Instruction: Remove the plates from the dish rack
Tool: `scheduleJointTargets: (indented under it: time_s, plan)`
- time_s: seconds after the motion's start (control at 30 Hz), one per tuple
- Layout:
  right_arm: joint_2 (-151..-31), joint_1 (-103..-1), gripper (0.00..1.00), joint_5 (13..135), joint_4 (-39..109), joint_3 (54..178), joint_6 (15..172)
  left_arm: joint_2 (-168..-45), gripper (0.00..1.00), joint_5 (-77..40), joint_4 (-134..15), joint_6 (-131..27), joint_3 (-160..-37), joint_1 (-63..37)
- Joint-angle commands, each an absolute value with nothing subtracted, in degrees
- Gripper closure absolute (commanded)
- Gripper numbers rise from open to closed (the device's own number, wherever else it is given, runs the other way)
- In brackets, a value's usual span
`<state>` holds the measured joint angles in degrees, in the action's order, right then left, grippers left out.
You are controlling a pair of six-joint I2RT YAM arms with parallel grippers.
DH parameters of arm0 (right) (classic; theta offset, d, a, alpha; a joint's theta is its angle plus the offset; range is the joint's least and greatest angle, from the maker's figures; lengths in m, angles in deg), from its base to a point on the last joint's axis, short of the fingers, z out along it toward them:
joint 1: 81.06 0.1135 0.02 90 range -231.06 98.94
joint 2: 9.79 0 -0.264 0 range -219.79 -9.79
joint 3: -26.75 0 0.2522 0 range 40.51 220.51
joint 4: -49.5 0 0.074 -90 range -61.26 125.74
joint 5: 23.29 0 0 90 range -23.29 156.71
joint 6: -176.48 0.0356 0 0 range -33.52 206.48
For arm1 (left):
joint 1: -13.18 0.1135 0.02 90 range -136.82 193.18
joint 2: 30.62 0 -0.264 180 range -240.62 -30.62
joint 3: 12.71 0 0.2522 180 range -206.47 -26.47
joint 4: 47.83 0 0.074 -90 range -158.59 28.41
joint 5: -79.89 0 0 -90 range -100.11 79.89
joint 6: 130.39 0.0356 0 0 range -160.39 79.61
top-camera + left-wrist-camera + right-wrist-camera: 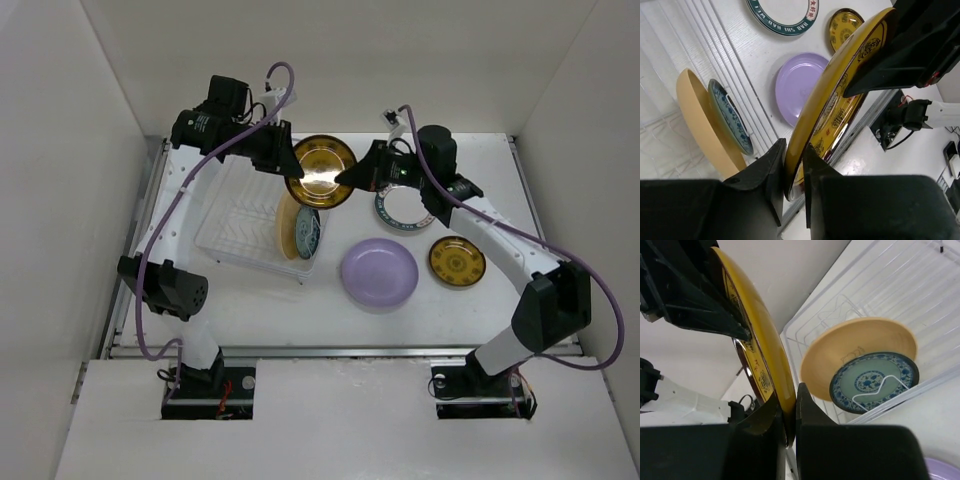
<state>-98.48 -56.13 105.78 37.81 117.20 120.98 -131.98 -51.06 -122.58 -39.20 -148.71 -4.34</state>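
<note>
My right gripper holds the brown-gold plate. It needs to move the plate to the right in the top view, back and down onto the small gold patterned plate (457, 261).
Both grippers hold one brown-gold plate (322, 172) nearly flat, face up, above the white dish rack's back right corner. My left gripper (287, 160) is shut on its left rim, seen in the left wrist view (794, 165). My right gripper (355, 176) is shut on the opposite rim, seen in the right wrist view (790, 410). A plain yellow plate (288, 228) and a teal patterned plate (308, 233) stand upright at the rack's right end. A lavender plate (379, 273), a white plate with a dark teal rim (405, 210) and a small gold patterned plate (457, 261) lie flat on the table.
White walls enclose the table on the left, the back and the right. The rack's left part (890, 280) holds no plates. The table's metal front rail (340, 350) runs just behind the arm bases.
</note>
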Motion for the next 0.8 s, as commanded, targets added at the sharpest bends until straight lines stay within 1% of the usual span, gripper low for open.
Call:
scheduleJointTargets:
  time_s: [0.0, 0.03, 0.07, 0.1, 0.13, 0.17, 0.2, 0.23, 0.4, 0.43, 0.53, 0.57, 0.67, 0.77]
  plan:
    - [-96.9, -55.0, 1.0, 99.9, 43.5, 115.8, 123.8, -129.6, 0.89, -55.3, -121.4, -40.0, -149.0, -6.2]
    - [-96.0, -55.0, 1.0, 99.0, 43.5, 115.2, 124.4, -129.6, 0.7, -50.8, -121.4, -40.0, -149.0, -6.2]
    - [-95.1, -55.7, 1.0, 97.1, 43.5, 114.7, 124.5, -129.6, 0.46, -47.7, -121.4, -39.5, -149.0, -6.2]
    - [-93.0, -56.2, 1.0, 96.2, 42.6, 113.6, 125.3, -129.6, 0.13, -44.4, -122.1, -39.5, -150.3, -6.2]
    - [-91.8, -56.9, 1.0, 95.0, 41.7, 112.9, 126.6, -130.2, 0.0, -41.1, -122.1, -39.5, -151.1, -6.2]
    - [-90.6, -57.8, 1.0, 93.7, 40.5, 112.2, 127.3, -130.2, 0.0, -34.3, -123.6, -38.9, -152.1, -6.2]
    - [-89.0, -60.1, 1.0, 90.5, 37.4, 110.4, 128.0, -130.2, 0.0, -30.8, -123.6, -38.9, -153.6, -6.2]
    - [-85.9, -61.5, 1.0, 88.3, 35.2, 109.4, 129.5, -130.7, 0.0, -24.5, -124.4, -38.4, -154.2, -6.2]
    - [-76.3, -70.4, 1.0, 71.2, 19.4, 102.7, 133.8, -131.3, 0.0, -12.5, -127.3, -35.9, -154.7, -6.2]
    - [-74.8, -73.3, 1.0, 66.4, 15.7, 99.3, 134.8, -132.1, 0.0, -11.7, -128.2, -35.3, -154.7, -6.7]
    - [-69.6, -78.2, 1.0, 60.0, 11.6, 93.8, 138.8, -135.1, 0.0, -11.2, -132.9, -32.8, -154.7, -6.7]
    - [-68.2, -79.3, 1.0, 59.2, 9.8, 90.1, 139.9, -136.8, 0.0, -11.2, -134.1, -32.8, -154.7, -6.7]
    - [-67.6, -82.8, 1.0, 58.7, 9.3, 84.1, 143.7, -138.2, 0.0, -10.6, -136.7, -30.8, -152.1, -8.0]
    - [-67.6, -84.7, 1.0, 57.5, 9.3, 81.3, 146.6, -138.9, 0.0, -9.8, -136.5, -30.2, -149.2, -9.7]
